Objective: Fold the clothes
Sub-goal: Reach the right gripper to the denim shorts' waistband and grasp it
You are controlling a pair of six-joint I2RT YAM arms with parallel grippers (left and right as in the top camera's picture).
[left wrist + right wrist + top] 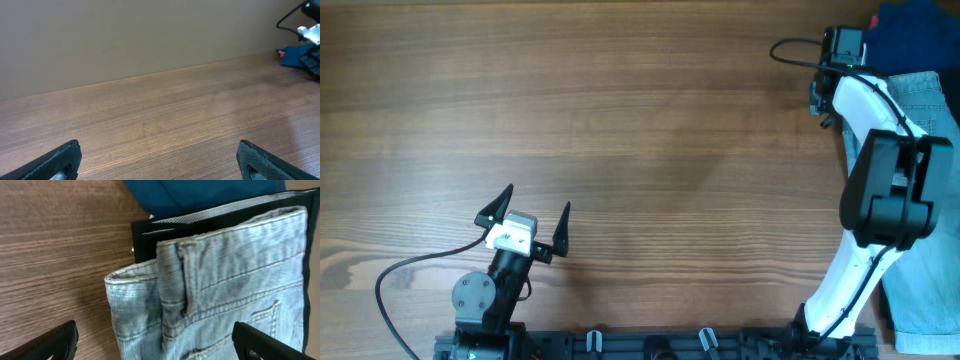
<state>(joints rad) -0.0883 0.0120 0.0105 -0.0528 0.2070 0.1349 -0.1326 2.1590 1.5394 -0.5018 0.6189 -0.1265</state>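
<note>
The denim at the waistband corner beside the bare wood lies just below the right gripper's open fingers, so the right gripper will next lower onto that corner and close there.
Light blue jeans (920, 110) lie at the table's far right edge, partly under my right arm. In the right wrist view their waistband (210, 295) lies on a black garment (150, 237), with a dark blue cloth (200, 192) behind. The dark blue cloth also shows at the overhead view's top right (915, 35) and far off in the left wrist view (295, 55). My right gripper (155, 342) is open, its fingers either side of the waistband, just above it. My left gripper (533, 212) is open and empty near the front left, over bare wood (160, 160).
The wooden table (620, 130) stretches between the two arms. The right arm's white links (865, 110) reach from the front edge to the back right corner. A black cable (400, 290) loops beside the left arm's base. A plain wall stands behind the table (125, 35).
</note>
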